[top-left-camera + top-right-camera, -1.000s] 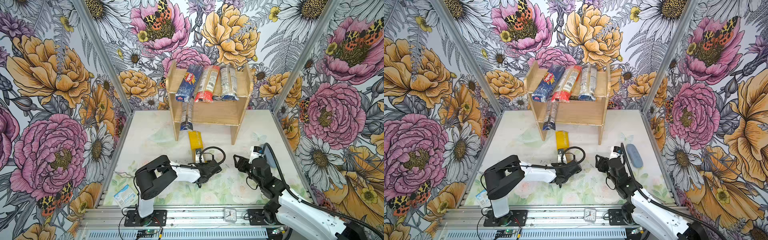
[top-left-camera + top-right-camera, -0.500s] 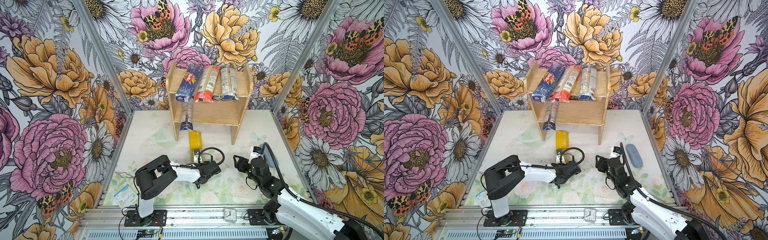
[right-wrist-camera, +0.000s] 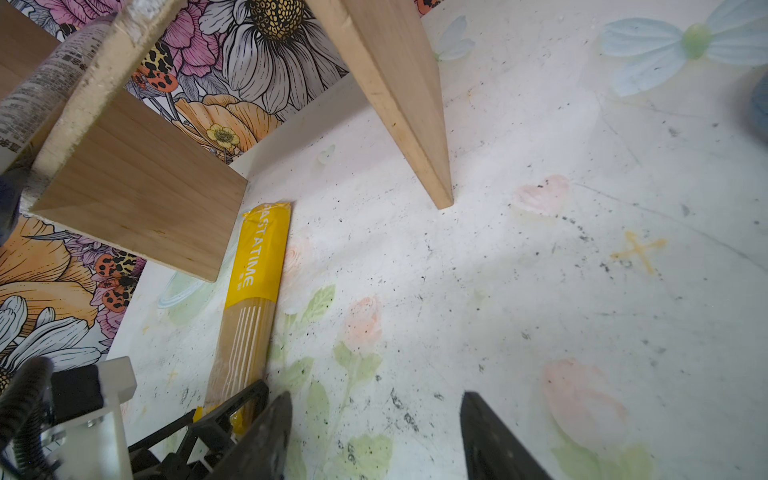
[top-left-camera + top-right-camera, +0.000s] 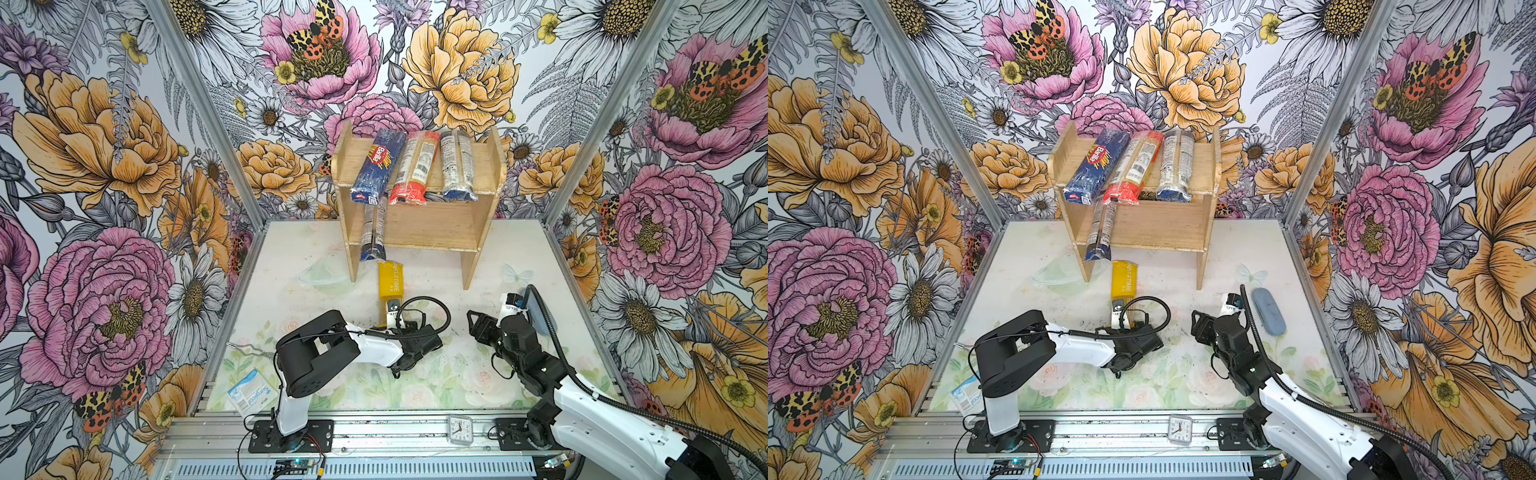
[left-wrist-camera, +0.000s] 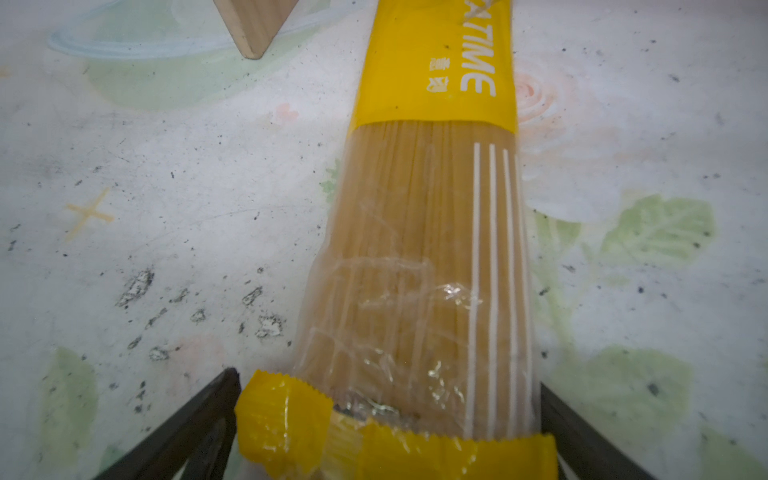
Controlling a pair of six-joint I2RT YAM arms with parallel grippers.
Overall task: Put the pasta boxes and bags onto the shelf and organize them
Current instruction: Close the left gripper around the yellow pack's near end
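My left gripper's open fingers are already on both sides of the yellow-ended bag. My left gripper should stay low over the table and close straight onto the bag's near end.
The light-wood shelf stands at the back. Its top tier holds the dark blue Barilla box, a red-ended bag and a grey-labelled bag. A slim dark-ended bag pokes out of the lower tier at the left. The yellow-ended bag lies flat on the table in front of the shelf. My left gripper is open, its fingers either side of the bag's near end. My right gripper hangs open over bare table with nothing in it.
A grey-blue oval object lies by the right wall behind the right arm. A white-blue Surgical packet sits at the front left corner, and a small clock on the front rail. The shelf's left leg stands beside the bag's far end.
The left gripper has edged very slightly away from the shelf along the yellow-ended bag. The right arm has hardly moved.
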